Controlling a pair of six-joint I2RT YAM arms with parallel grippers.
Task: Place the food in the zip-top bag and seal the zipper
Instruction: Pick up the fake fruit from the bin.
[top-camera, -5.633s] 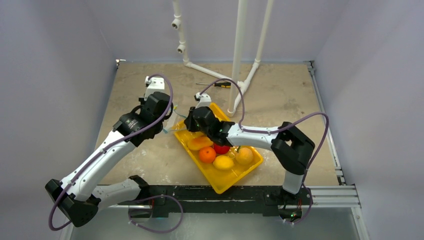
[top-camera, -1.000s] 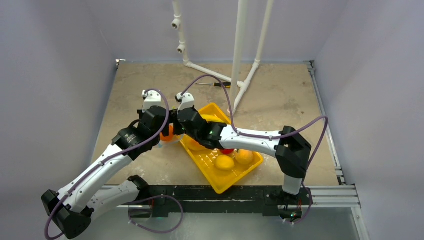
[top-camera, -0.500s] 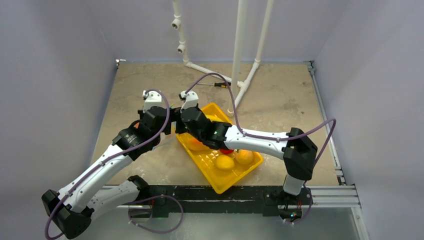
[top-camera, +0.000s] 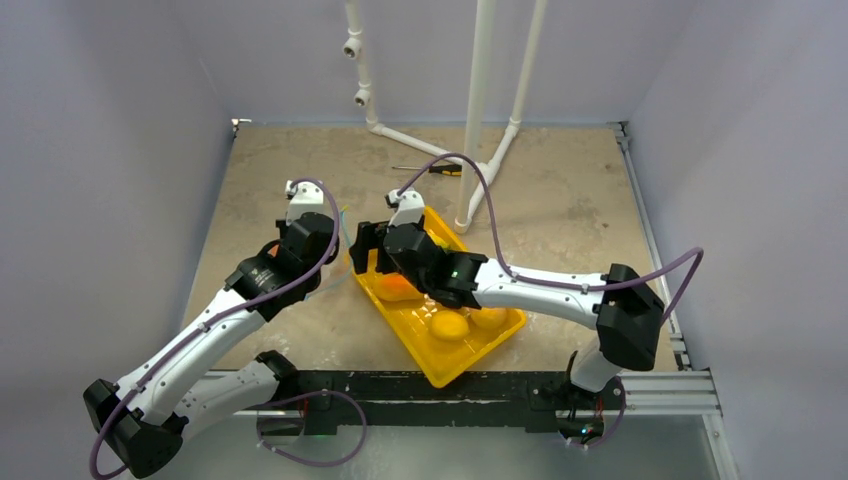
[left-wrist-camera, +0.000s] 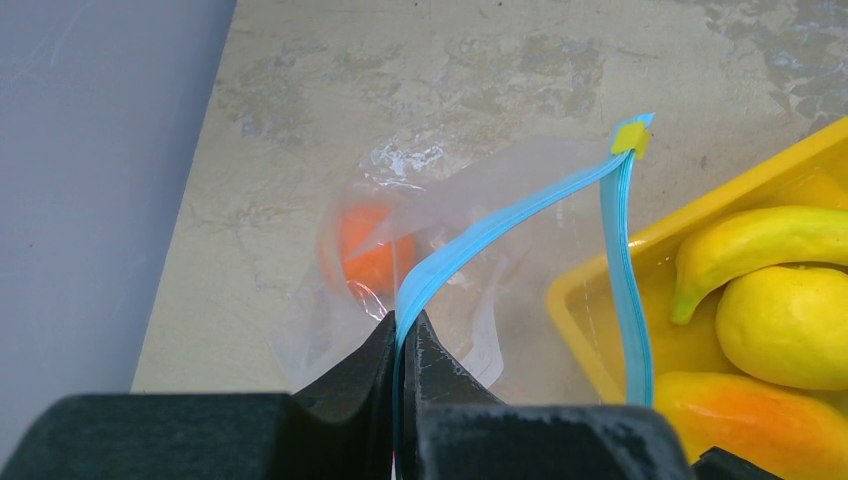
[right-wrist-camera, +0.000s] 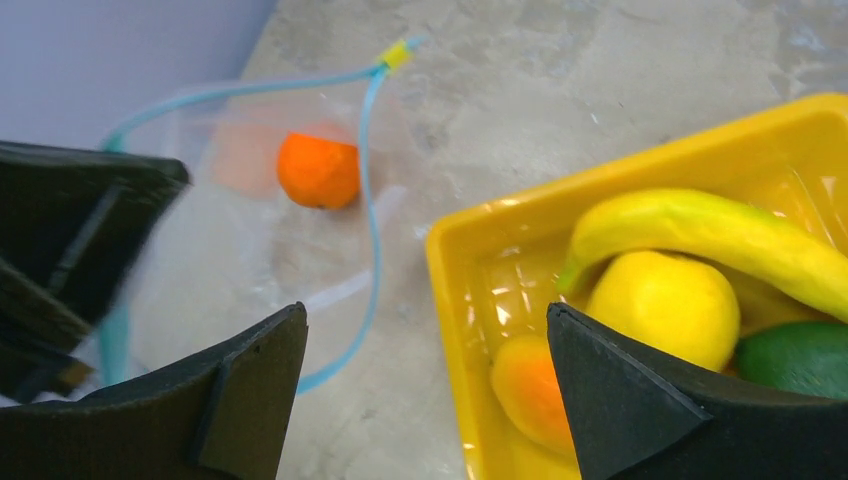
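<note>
The yellow apple (right-wrist-camera: 666, 308) beside the banana sits outside my fingers. The right gripper moves away from the bag and down to the apple next.
My left gripper (left-wrist-camera: 405, 322) is shut on the teal-blue zipper (left-wrist-camera: 500, 220) and holds the mouth of the clear zip-top bag (left-wrist-camera: 470, 250) up and open. An orange (left-wrist-camera: 370, 250) lies inside the bag on the table. My right gripper (right-wrist-camera: 425, 310) is open and empty, hovering over the tray's corner beside the bag (right-wrist-camera: 240, 230). The rest of the food sits in the yellow tray (right-wrist-camera: 445, 260): banana (right-wrist-camera: 700, 235), lemon (right-wrist-camera: 650, 305), avocado (right-wrist-camera: 800, 360) and mango (right-wrist-camera: 530, 390).
In the top view the tray (top-camera: 440, 375) lies slanted in front of the right arm, with a lemon (top-camera: 448, 325) near its front. White pipes (top-camera: 478, 110) stand at the back, with a screwdriver (top-camera: 440, 170) beside them. Grey walls close in the left and right.
My right gripper has drawn back from the bag's mouth to the right, over the tray's corner. The orange it carried now lies in the bag. The left arm has moved down a little.
</note>
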